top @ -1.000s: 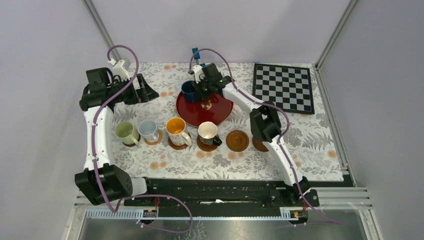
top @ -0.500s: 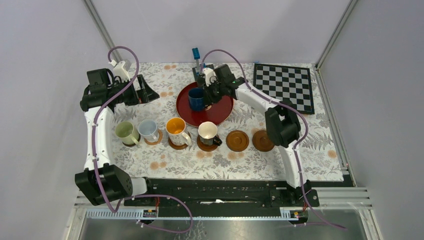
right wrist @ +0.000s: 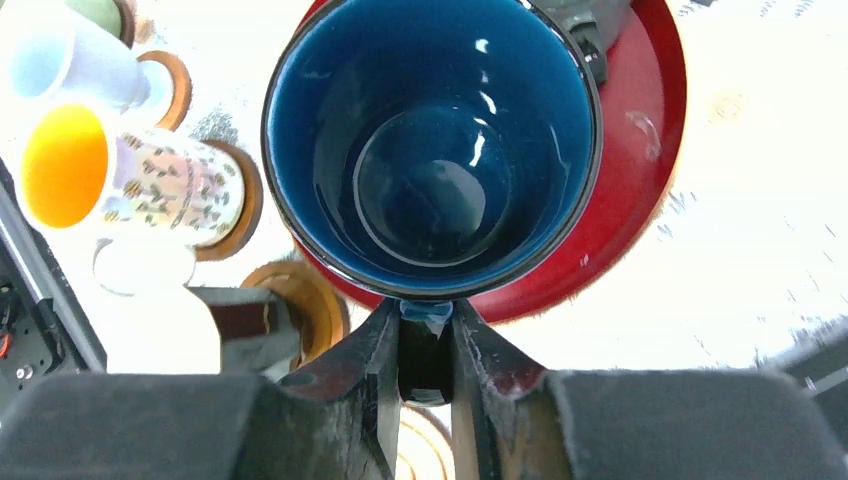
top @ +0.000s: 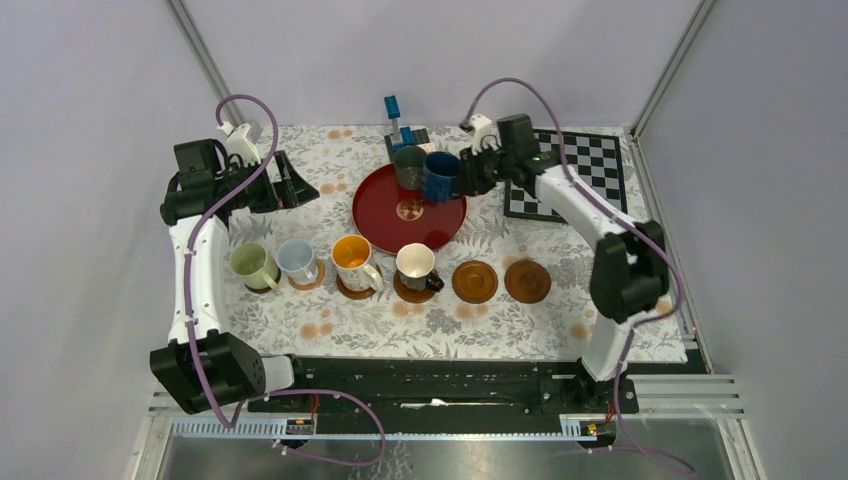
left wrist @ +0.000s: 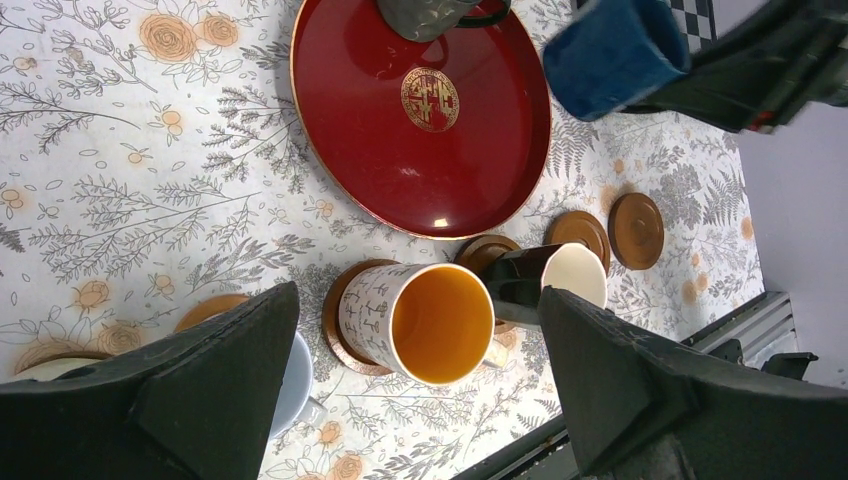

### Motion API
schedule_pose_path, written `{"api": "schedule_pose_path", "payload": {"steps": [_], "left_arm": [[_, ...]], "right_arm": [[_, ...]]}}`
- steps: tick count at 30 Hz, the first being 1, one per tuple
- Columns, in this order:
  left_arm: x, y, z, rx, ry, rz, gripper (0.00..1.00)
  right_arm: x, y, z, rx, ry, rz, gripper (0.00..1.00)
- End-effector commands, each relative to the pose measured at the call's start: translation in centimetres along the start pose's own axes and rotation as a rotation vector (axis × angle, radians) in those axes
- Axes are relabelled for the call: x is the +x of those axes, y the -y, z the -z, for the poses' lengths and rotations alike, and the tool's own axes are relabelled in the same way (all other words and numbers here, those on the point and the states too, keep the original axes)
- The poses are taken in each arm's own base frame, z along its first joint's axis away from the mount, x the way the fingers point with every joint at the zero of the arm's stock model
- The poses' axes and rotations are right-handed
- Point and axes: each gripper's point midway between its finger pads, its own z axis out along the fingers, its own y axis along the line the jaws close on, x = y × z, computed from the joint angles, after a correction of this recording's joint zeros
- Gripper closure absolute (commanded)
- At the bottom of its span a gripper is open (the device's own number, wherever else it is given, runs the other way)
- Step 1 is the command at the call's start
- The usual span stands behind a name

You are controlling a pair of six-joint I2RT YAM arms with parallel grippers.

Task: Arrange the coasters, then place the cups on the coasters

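My right gripper draws back and down next to release the blue cup [top: 440, 175] on the bare coaster [top: 475, 282]. That coaster is beside the black cup, below and behind the gripper.
My right gripper [top: 466, 171] is shut on the handle of the dark blue cup [top: 440, 175], holding it in the air over the back right rim of the red tray. In the right wrist view the cup [right wrist: 430, 140] fills the frame above the gripper [right wrist: 425, 335]. A dark grey-green cup [top: 408, 165] stands on the tray's back edge. The pale green [top: 250, 265], light blue [top: 297, 260], patterned [top: 353, 260] and black [top: 415, 266] cups stand in a row on coasters. Two coasters [top: 474, 281] [top: 527, 281] lie bare to their right. My left gripper [top: 290, 180] hangs open at the back left, holding nothing.
The large red tray [top: 405, 222] lies mid-table behind the row. A chessboard [top: 580, 180] lies at the back right, partly under my right arm. A small blue upright object [top: 393, 110] stands on a dark base at the back edge. A flowered cloth covers the table.
My right arm has lifted the dark blue cup from the tray's left side and swung it right. The dark grey-green cup behind it now shows. The left arm has stayed still.
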Motion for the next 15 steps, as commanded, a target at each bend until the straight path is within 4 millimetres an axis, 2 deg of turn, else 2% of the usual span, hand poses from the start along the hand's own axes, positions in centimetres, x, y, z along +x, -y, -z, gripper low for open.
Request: {"api": "schedule_pose_path", "payload": {"steps": [1,2,3,7,10,15], "left_arm": [[-1.2,1.0,0.6,0.018,0.057,-0.044,0.01],[-1.2,1.0,0.6,0.016,0.059,-0.044,0.01],[-1.2,1.0,0.6,0.017,0.059,-0.043,0.01],[-1.2,1.1,0.5,0.028,0.055,-0.032,0.01],[-1.3,1.4,0.6,0.040,0.056,-0.029,0.01],[-1.2,1.6,0.6,0.050,0.063,-0.024,0.01]], "right_arm": [[-3.0,-2.1,6.8,0.010,0.149,0.097,1.00],[-2.2,-2.0,7.7,0.027,0.145,0.097,1.00],[-0.4,-1.8,8.2,0.042,0.124,0.086,1.00],[2.9,-2.5,10.8,0.094,0.117,0.097,1.00],[5.4,-2.7,11.6,0.129,0.102,0.067,1.00],[9.5,-2.6,11.9,0.175,0.092,0.032,1.00]]}}
